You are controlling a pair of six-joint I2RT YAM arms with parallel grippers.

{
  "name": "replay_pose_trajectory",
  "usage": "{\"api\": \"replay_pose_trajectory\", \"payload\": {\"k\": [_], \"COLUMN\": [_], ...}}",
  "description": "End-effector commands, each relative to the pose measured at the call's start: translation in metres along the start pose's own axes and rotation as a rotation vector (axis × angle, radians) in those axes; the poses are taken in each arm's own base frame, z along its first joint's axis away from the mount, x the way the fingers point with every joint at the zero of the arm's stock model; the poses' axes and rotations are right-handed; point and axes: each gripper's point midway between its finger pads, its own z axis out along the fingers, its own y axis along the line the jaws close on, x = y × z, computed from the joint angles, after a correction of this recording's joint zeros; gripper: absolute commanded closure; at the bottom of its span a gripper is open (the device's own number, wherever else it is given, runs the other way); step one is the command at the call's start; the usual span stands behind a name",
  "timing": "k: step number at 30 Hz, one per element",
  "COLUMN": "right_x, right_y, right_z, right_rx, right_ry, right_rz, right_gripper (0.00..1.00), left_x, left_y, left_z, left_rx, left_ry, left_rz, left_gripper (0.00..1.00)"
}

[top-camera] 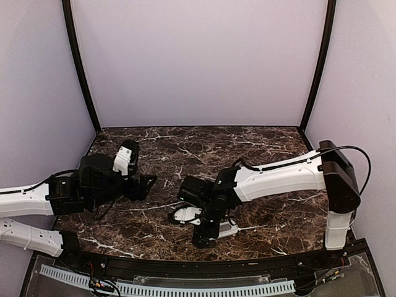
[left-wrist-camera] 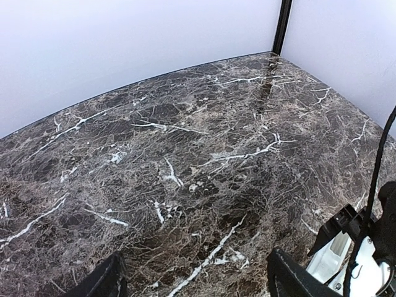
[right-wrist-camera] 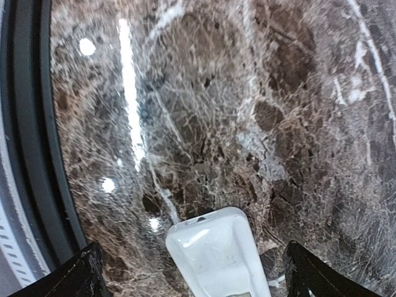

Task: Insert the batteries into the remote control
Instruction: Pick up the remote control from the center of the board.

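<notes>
The remote control's rounded end (right-wrist-camera: 221, 262) lies between the open fingers with marble on both sides, so my right gripper comes down around it and closes next.
The remote control (right-wrist-camera: 216, 260) is a white handset lying on the marble. Its rounded end shows between the wide-apart fingers of my right gripper (right-wrist-camera: 198, 275), which is open, with a gap on both sides of the handset. From above, the right gripper (top-camera: 207, 238) points down near the front edge, with the remote control (top-camera: 228, 231) showing beside it. My left gripper (top-camera: 147, 181) hovers at the left, apart from the remote. In its wrist view the left gripper (left-wrist-camera: 198, 281) is open over bare marble. The batteries are out of view.
The black front rim (right-wrist-camera: 31, 154) of the table runs close along the left of the right wrist view. The right arm's white and black wrist parts (left-wrist-camera: 352, 260) sit at the lower right of the left wrist view. Pale walls enclose the dark marble table (top-camera: 204, 145).
</notes>
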Motion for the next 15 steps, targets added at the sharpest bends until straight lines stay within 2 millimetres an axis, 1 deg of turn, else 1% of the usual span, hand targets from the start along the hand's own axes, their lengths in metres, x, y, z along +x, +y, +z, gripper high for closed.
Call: {"api": "replay_pose_trajectory", "payload": {"k": [1, 4, 9, 11, 13, 15], "right_x": [0.012, 0.022, 0.039, 0.042, 0.042, 0.041], "right_y": [-0.01, -0.014, -0.011, -0.009, -0.007, -0.006], "right_z": [0.016, 0.027, 0.036, 0.037, 0.038, 0.038], "right_rx": [0.074, 0.086, 0.068, 0.056, 0.041, 0.038], "right_ry": [0.091, 0.143, 0.207, 0.215, 0.212, 0.21], "right_rz": [-0.101, -0.099, -0.106, -0.108, -0.11, -0.11], "right_gripper": [0.03, 0.05, 0.15, 0.25, 0.38, 0.45], "left_x": [0.016, 0.016, 0.015, 0.016, 0.016, 0.016], "left_y": [0.01, 0.007, 0.003, 0.002, 0.001, 0.0], "left_z": [0.0, 0.002, 0.005, 0.005, 0.006, 0.006], "left_rx": [-0.038, -0.029, -0.015, -0.012, -0.005, -0.001], "left_ry": [0.034, 0.034, 0.037, 0.04, 0.042, 0.041], "left_rz": [0.015, 0.026, 0.044, 0.047, 0.049, 0.05], "left_gripper": [0.23, 0.23, 0.23, 0.23, 0.23, 0.23]}}
